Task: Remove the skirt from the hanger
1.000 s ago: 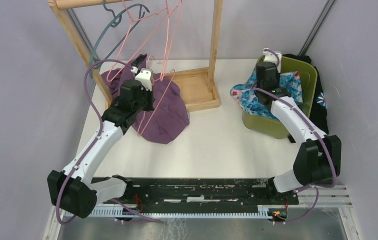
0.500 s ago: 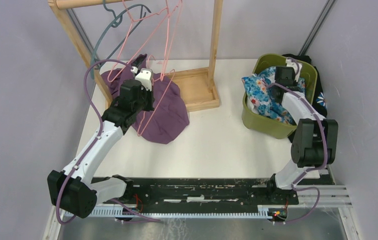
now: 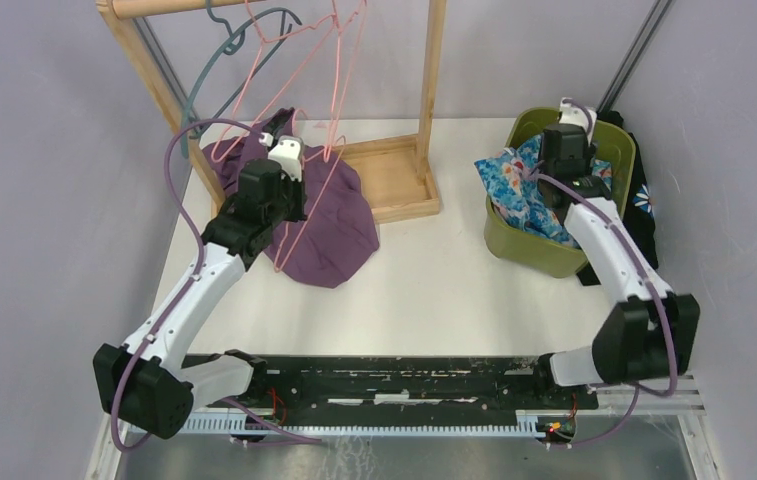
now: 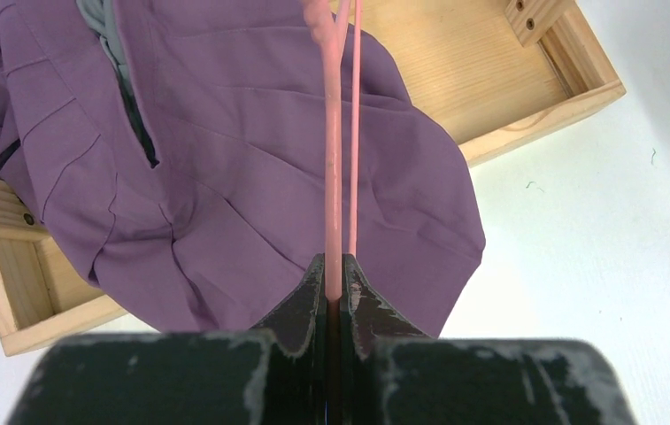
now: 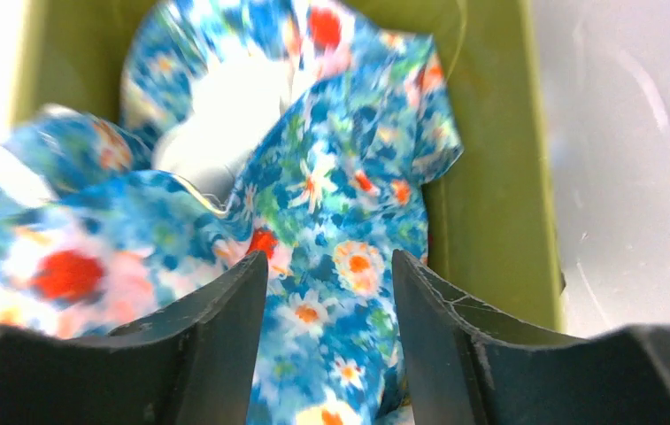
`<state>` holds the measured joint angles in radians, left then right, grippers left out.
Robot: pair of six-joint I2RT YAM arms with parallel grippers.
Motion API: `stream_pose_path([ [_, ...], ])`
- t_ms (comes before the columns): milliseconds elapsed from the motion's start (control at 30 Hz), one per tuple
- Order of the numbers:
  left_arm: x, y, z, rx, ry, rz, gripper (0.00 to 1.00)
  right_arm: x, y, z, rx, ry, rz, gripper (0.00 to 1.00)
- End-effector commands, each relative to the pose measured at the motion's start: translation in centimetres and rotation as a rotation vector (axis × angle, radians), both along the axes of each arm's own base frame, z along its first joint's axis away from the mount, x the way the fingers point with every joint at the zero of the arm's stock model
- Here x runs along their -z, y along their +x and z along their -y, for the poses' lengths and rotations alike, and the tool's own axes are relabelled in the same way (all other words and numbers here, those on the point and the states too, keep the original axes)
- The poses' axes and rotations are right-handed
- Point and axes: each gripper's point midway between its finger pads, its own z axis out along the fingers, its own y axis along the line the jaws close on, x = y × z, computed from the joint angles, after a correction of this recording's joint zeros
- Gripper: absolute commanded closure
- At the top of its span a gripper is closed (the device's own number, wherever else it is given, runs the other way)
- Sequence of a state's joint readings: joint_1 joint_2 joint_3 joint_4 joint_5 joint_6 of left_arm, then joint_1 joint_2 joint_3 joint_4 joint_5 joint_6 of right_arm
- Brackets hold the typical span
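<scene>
The rack's rod [image 3: 192, 5] is up and outward, so my left gripper should lift there and release the bare pink hanger.
My left gripper [image 4: 335, 266] is shut on the thin wire of a pink hanger [image 4: 335, 177], low beside the wooden rack. The hanger [image 3: 306, 205] carries no cloth and slants down from the rack's rod. A blue floral skirt [image 3: 514, 185] lies bunched in the green bin [image 3: 534, 255] at the right, one corner spilling over the bin's left rim. My right gripper [image 5: 329, 266] hovers open just above the skirt [image 5: 331, 204], with only floral cloth showing below the gap between its fingers.
A purple pleated cloth [image 3: 339, 225] lies heaped over the rack's wooden base [image 4: 490, 80] and the table, under the hanger. A teal hanger [image 3: 222, 55] and another pink one hang on the rod. Black cloth [image 3: 644, 210] lies behind the bin.
My right gripper carried the floral skirt to the right over the bin, then opened and let it go. The left gripper has kept its hold on the hanger and barely moved.
</scene>
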<state>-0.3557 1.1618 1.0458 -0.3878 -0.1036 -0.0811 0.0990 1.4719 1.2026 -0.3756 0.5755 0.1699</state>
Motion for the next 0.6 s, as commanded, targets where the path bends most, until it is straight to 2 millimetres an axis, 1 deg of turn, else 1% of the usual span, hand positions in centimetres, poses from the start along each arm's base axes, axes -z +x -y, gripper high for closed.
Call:
stream_pose_path([
  [0,-5.9,0.5,-0.4,-0.020,-0.024,0.157,0.97,-9.3,-0.7,-1.3,-0.045,0.029,0.246,0.39],
  [67,-7.3,0.9,-0.8,-0.034,-0.002,0.178,0.97,-11.0,-1.0,-2.2,-0.078,0.051,0.289,0.37],
  [133,-7.9,1.2,-1.0,-0.043,0.017,0.186,0.97,-12.2,-1.3,-3.3,-0.112,0.068,0.315,0.36],
  [200,-8.2,1.3,-0.9,-0.043,0.013,0.188,0.97,-12.9,-1.5,-4.3,-0.142,0.077,0.325,0.35],
  [300,-8.1,1.4,-0.3,-0.027,0.005,0.182,0.97,-13.4,-1.7,-5.1,-0.165,0.084,0.342,0.35],
  [400,-8.3,2.1,-0.4,-0.043,0.053,0.180,0.97,-13.4,-1.5,-5.7,-0.183,0.101,0.350,0.34],
  [567,-11.1,4.4,-0.3,-0.061,0.100,0.207,0.97,-13.4,-1.3,-6.8,-0.212,0.122,0.355,0.34],
])
